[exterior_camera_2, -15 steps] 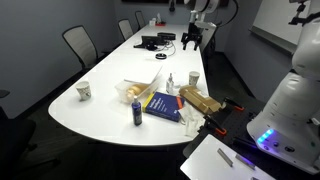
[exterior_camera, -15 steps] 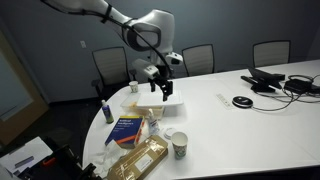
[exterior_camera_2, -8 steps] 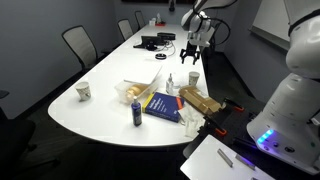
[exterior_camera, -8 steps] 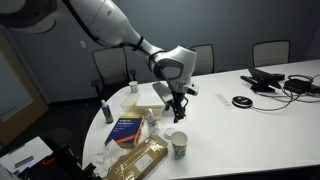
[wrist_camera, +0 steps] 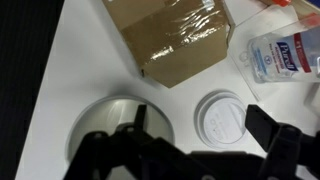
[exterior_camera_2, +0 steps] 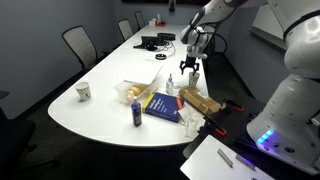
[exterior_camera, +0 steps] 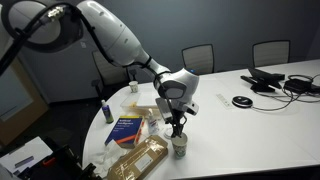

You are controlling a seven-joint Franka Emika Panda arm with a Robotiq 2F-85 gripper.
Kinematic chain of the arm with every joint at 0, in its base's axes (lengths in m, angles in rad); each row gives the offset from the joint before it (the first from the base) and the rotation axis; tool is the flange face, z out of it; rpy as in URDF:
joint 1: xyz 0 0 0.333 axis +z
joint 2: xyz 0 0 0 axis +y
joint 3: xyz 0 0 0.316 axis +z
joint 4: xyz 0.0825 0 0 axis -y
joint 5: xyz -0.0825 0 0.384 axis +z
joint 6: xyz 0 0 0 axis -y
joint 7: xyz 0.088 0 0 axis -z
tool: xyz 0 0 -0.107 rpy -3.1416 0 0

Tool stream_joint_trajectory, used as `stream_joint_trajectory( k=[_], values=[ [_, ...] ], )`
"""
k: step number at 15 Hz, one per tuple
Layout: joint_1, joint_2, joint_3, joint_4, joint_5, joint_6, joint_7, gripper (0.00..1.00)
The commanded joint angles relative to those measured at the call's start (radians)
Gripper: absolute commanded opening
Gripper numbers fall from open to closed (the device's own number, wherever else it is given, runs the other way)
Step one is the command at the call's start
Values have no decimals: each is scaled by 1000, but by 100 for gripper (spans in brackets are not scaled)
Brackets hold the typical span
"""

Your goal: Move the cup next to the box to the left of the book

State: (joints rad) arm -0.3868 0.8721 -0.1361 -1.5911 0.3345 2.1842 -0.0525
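I can see the cup's rim by the white lid between my open fingers, so I need to lower one finger of my gripper inside the cup's opening next.
The pale paper cup [exterior_camera: 180,147] stands on the white table near the end of the tan package. In the wrist view I look down into its open rim [wrist_camera: 118,128] at the lower left. The dark blue book [exterior_camera: 125,128] lies flat beside the package and shows in both exterior views [exterior_camera_2: 160,105]. My gripper [exterior_camera: 177,126] hangs just above the cup, open and empty. It also shows in an exterior view [exterior_camera_2: 189,69]. In the wrist view its dark fingers [wrist_camera: 203,135] straddle a flat white disc.
The long tan package [exterior_camera: 140,160] [wrist_camera: 175,40] lies next to the cup. A flat white lid [wrist_camera: 222,120] and a sanitizer bottle [wrist_camera: 280,55] sit close by. A second cup [exterior_camera_2: 84,92] and a blue bottle [exterior_camera_2: 137,112] stand further off. Cables [exterior_camera: 270,82] lie at the far end.
The arm has come down toward the cup. The gripper now hangs over the cup. It stays open.
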Motion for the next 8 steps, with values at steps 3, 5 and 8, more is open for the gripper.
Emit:
stream_joint_trajectory(
  k=[3,5,8],
  values=[
    [-24,63,17,13,23,72,40,100],
    [-30,74,19,13,25,87,47,100],
    [-40,83,23,19,28,97,51,66]
  ],
)
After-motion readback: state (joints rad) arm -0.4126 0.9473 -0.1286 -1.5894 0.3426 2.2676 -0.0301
